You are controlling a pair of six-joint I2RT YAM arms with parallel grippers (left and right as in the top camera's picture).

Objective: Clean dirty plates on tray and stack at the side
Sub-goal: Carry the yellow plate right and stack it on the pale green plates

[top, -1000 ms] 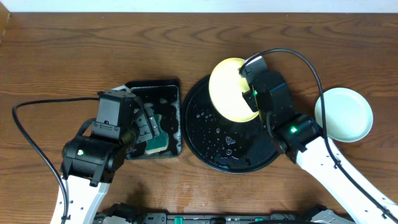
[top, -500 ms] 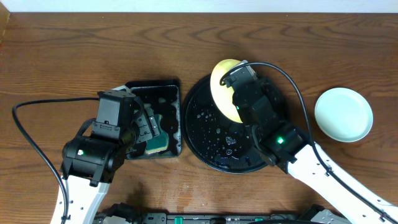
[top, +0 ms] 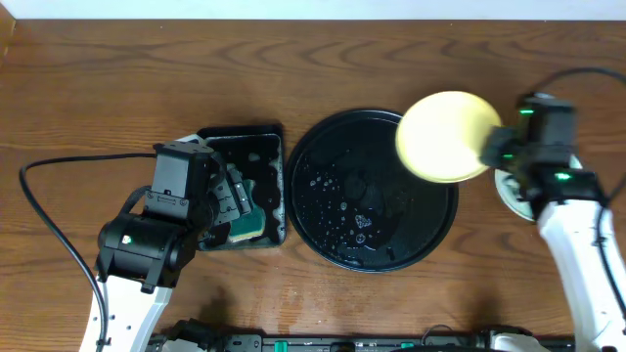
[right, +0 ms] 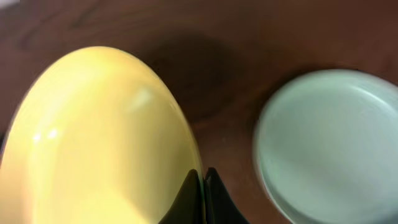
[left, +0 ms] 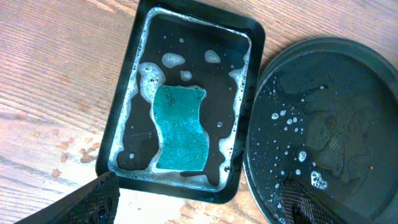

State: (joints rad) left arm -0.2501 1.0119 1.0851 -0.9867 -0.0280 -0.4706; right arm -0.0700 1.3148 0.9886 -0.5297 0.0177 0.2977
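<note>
I need to carry the yellow one over the turquoise plate (top: 514, 196) (right: 329, 143) next with my right gripper, then lower it and let go, since that plate is below the gripper and to its right in the overhead view.
My right gripper (top: 489, 152) is shut on the rim of the pale yellow plate (top: 445, 137) and holds it in the air over the right edge of the round black tray (top: 333, 220). In the right wrist view the yellow plate (right: 99, 137) fills the left, pinched at its edge by my gripper (right: 202, 193). A turquoise plate (right: 329, 143) lies on the table to its right; overhead it (top: 509, 191) is mostly hidden under my right arm. The tray holds only water drops. My left gripper (left: 199, 205) is open and empty above the rectangular tray.
A small black rectangular tray (top: 269, 132) left of the round tray holds soapy water and a teal sponge (left: 180, 127). The round tray's wet rim (left: 261, 93) lies close beside it. A black cable (top: 59, 171) runs at the left.
My right gripper has carried the yellow plate from above the tray's far middle to the right, towards the turquoise plate. The left arm has not moved.
</note>
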